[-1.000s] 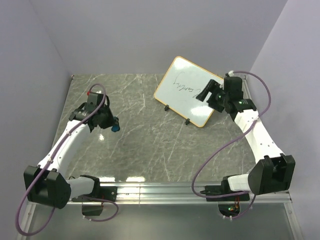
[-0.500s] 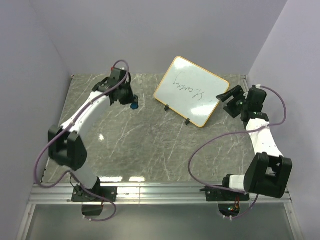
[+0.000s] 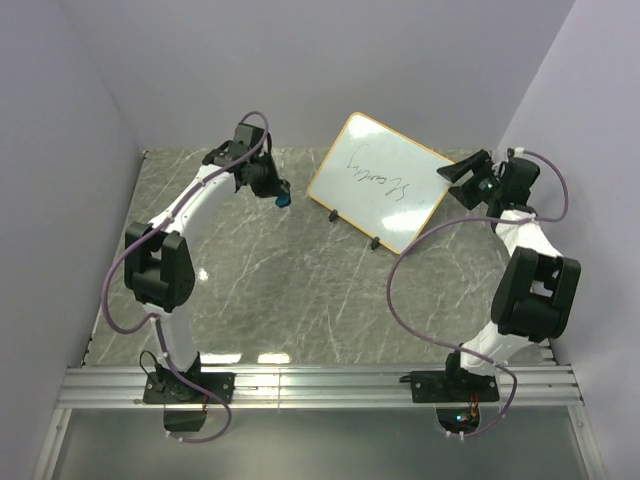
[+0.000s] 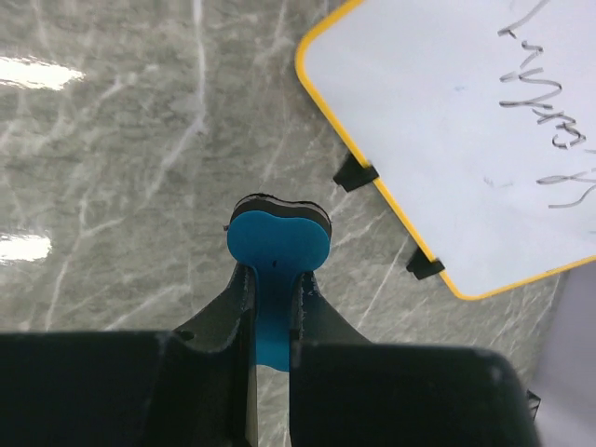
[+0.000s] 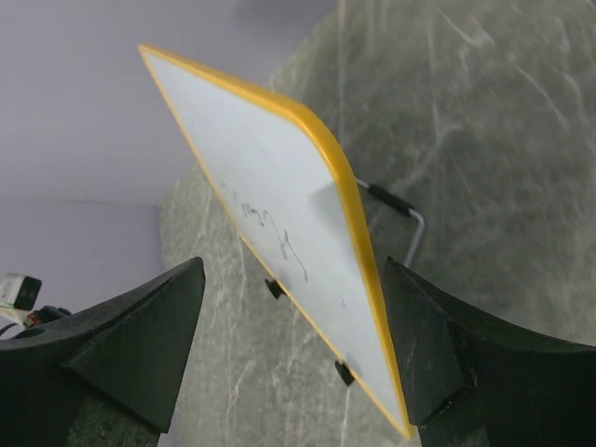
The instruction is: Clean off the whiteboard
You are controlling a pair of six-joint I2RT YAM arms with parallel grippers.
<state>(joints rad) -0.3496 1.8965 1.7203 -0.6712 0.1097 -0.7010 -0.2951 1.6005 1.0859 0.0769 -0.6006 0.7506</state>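
The board's orange-yellow rim near its corner lies to my right gripper's left in the top view, so it will push farther over that rim and close.
The whiteboard [image 3: 385,185] stands tilted on small black feet at the back right, orange-yellow rim, dark scribbles on it. It also shows in the left wrist view [image 4: 466,130] and edge-on in the right wrist view [image 5: 279,233]. My left gripper [image 3: 272,190] is shut on the blue bow-tie eraser [image 4: 277,244], held above the table a little left of the board. My right gripper [image 3: 462,178] is open at the board's right edge, its wide-apart fingers [image 5: 140,345] either side of the rim without touching.
The marble-patterned table [image 3: 270,270] is walled by plain lilac panels at the back and sides. A wire stand [image 5: 400,209] props the board from behind. An aluminium rail [image 3: 320,385] runs along the near edge by the arm bases.
My left arm has swung the eraser from the table's left toward the board. My right gripper has pulled off the board's face to its right edge.
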